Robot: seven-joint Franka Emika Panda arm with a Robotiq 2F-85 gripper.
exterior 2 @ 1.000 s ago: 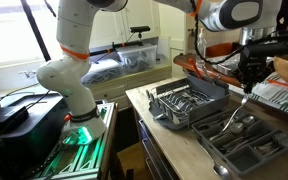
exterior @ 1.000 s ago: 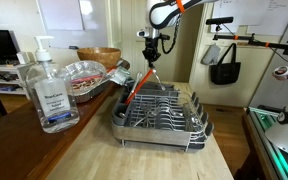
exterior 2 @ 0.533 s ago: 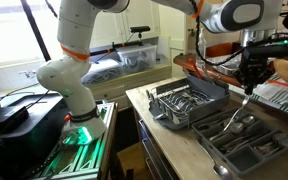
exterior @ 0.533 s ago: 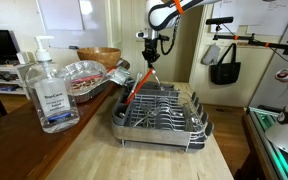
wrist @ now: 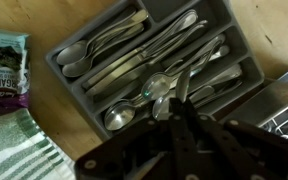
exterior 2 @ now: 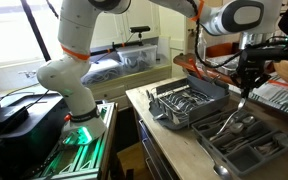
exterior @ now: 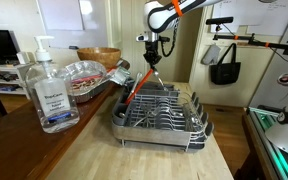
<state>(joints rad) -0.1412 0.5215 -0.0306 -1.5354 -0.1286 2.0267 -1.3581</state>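
The robot's gripper will next move down toward the tray's sections by the dish rack and let go of the utensil's thin handle, because the utensil point(exterior 2: 242, 100) points there.
My gripper point(wrist: 182, 103) is shut on the thin handle of a metal utensil point(wrist: 183, 86), which points down into a grey cutlery tray point(wrist: 59, 55) full of several spoons and knives. In both exterior views the gripper point(exterior 2: 246, 80) point(exterior: 151, 52) hangs a little above the tray point(exterior 2: 269, 150), and the utensil point(exterior 2: 242, 100) dangles from it towards the compartments. What kind of utensil it is shows just below the jaws: a spoon.
A metal dish rack point(exterior: 164, 112) point(exterior 2: 189, 100) point(wrist: 284, 95) stands beside the tray, an orange-handled tool point(exterior: 134, 92) leaning in it. A sanitizer bottle point(exterior: 50, 90), a wooden bowl point(exterior: 99, 56) and a foil dish point(exterior: 84, 75) share the table. A snack bag point(wrist: 2, 65) and striped cloth point(wrist: 19, 145) lie near the tray.
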